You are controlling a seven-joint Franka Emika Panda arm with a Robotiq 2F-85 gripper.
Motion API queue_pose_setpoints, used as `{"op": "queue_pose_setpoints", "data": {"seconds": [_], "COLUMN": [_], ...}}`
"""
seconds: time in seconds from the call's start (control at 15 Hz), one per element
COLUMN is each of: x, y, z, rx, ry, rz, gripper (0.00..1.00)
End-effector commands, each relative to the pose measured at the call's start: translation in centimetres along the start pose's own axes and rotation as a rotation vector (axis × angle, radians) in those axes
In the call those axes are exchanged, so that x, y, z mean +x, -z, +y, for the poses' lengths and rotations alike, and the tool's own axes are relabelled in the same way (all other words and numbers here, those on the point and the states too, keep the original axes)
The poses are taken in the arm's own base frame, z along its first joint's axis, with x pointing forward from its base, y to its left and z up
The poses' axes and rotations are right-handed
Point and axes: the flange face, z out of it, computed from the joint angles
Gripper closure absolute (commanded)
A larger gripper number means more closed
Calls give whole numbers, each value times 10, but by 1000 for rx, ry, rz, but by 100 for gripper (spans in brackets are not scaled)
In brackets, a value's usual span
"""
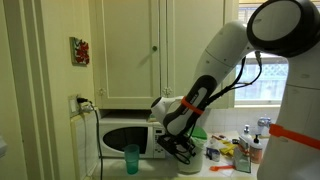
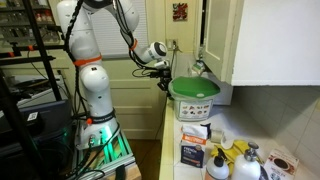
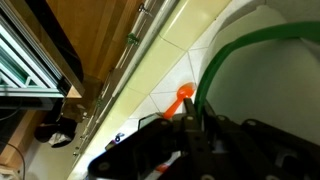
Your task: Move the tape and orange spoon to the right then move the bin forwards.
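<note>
The bin (image 2: 193,108) stands close to the counter's edge. My gripper should next push it outward by its green rim (image 2: 171,92), deeper onto the counter, and then open to let go.
The bin (image 2: 193,108) is pale with a bright green top and stands on the counter; its green rim shows in the wrist view (image 3: 250,42) and behind the arm in an exterior view (image 1: 200,134). My gripper (image 2: 162,78) is at the bin's upper edge. In the wrist view its dark fingers (image 3: 192,122) sit close together with the green rim running in between them. It also shows low beside the microwave (image 1: 183,150). The orange spoon (image 3: 181,99) lies on the tiled counter just outside the bin. The tape lies on the counter beside the coffee bag.
A white microwave (image 1: 125,135) stands by the wall with a teal cup (image 1: 131,158) in front of it. Bottles, boxes and yellow items crowd the counter (image 2: 225,160) past the bin. Wall cabinets (image 2: 270,40) hang above.
</note>
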Motion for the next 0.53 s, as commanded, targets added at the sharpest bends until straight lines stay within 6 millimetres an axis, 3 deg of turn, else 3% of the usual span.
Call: {"op": "queue_pose_setpoints", "data": {"seconds": [0.0, 0.47], "x": [-9, -16], "y": [-6, -29], "z": [-5, -36], "rx": [-47, -66], "ry": [-51, -106], "rz": [72, 105], "gripper": [98, 98]}}
